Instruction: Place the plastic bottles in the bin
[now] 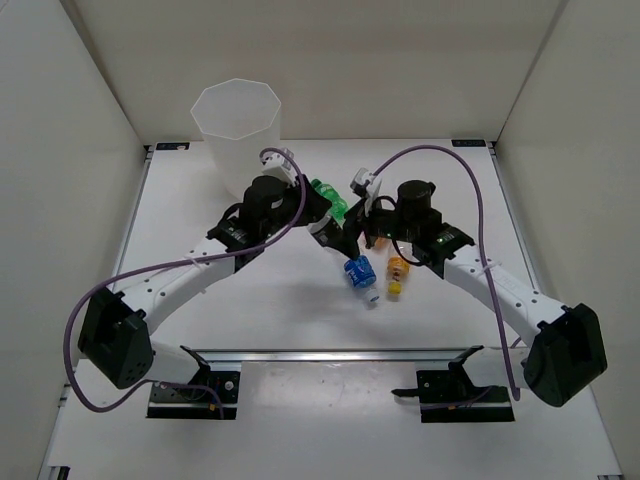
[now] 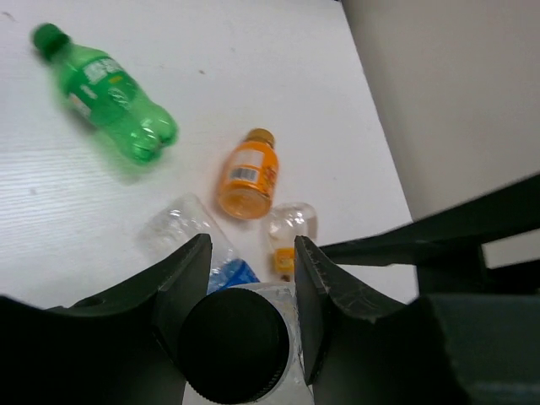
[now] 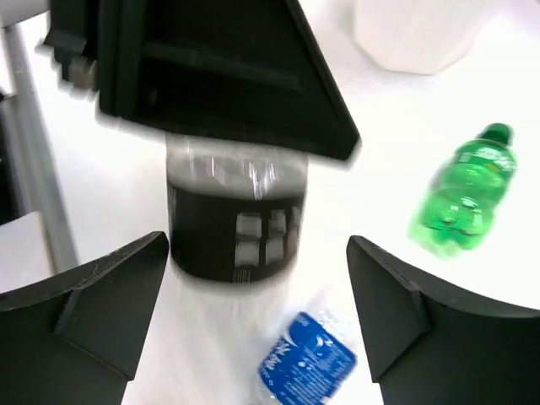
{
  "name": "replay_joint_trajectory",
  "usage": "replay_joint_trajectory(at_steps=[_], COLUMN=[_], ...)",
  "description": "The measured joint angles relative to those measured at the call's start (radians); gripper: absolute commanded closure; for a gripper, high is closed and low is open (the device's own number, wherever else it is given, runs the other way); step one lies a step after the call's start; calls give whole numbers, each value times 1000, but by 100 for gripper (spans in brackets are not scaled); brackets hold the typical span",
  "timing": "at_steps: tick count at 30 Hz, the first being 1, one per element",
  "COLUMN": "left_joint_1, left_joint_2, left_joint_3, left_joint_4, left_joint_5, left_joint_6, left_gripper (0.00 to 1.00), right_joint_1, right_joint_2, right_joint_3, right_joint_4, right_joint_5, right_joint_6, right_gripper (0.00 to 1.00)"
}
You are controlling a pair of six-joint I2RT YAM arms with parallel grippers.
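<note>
I need to raise the clear bottle with my left gripper next and swing it outward, then turn it over the opening of the bin, because the white bin [image 1: 237, 125] stands tall.
My left gripper [image 2: 251, 253] is shut on the neck of a clear bottle with a black cap [image 2: 234, 344] and a dark label [image 3: 236, 224], and holds it tilted above the table. My right gripper [image 3: 257, 312] is open and empty, just to the right of that bottle. Below it lies the blue-label bottle [image 3: 308, 361] [image 1: 360, 273]. The green bottle [image 1: 328, 196] [image 2: 108, 91], the orange bottle [image 2: 247, 175] [image 1: 397, 266] and the yellow-label bottle [image 2: 289, 240] lie on the table. The white faceted bin [image 1: 237, 125] stands at the back left.
White walls close in the table on the left, back and right. The two arms meet over the middle of the table, their grippers close together. A metal rail [image 1: 330, 352] runs along the near edge.
</note>
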State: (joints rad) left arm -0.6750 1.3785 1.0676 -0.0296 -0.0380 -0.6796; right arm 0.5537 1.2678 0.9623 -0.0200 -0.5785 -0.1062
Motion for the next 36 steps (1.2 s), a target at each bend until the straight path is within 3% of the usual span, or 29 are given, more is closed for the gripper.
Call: replay_joint_trajectory(at_steps=[6,10,14,17,21,25,27,28,36], left_joint_1=[148,234,232,242,335,403,410,410,385], left_joint_2=[14,107,238,301,431,583,652,677,696], left_joint_3=[124,393,716,841,966,990,984,974,953], left_joint_4=[-69,-108,-105,-51,5,59,68,68,56], left_joint_5=[7,-13,-166,-277,-412,-550,-595,-610,-649], left_joint_6=[37,103,220,280,328,401,433,447,489], left_gripper=[94,87,74,69,59,38,8,2,2], right_joint_1=[-114,-225,-302,-377,-469,-484,-484,-483,-401], right_joint_2=[-44,-74,-77,-59,-40,-38,-29,-23,7], right_joint_3=[1,2,2,12,15,14,14,13,-66], right_joint_4=[6,-24,-103,-189,-277,-324,-346,-354,-364], right_joint_5=[23,64,152,207,265,322,346,356,406], right_joint_6=[26,33,69,130,170,192,206,213,295], right_gripper=[12,11,11,9,3,1,0,1,1])
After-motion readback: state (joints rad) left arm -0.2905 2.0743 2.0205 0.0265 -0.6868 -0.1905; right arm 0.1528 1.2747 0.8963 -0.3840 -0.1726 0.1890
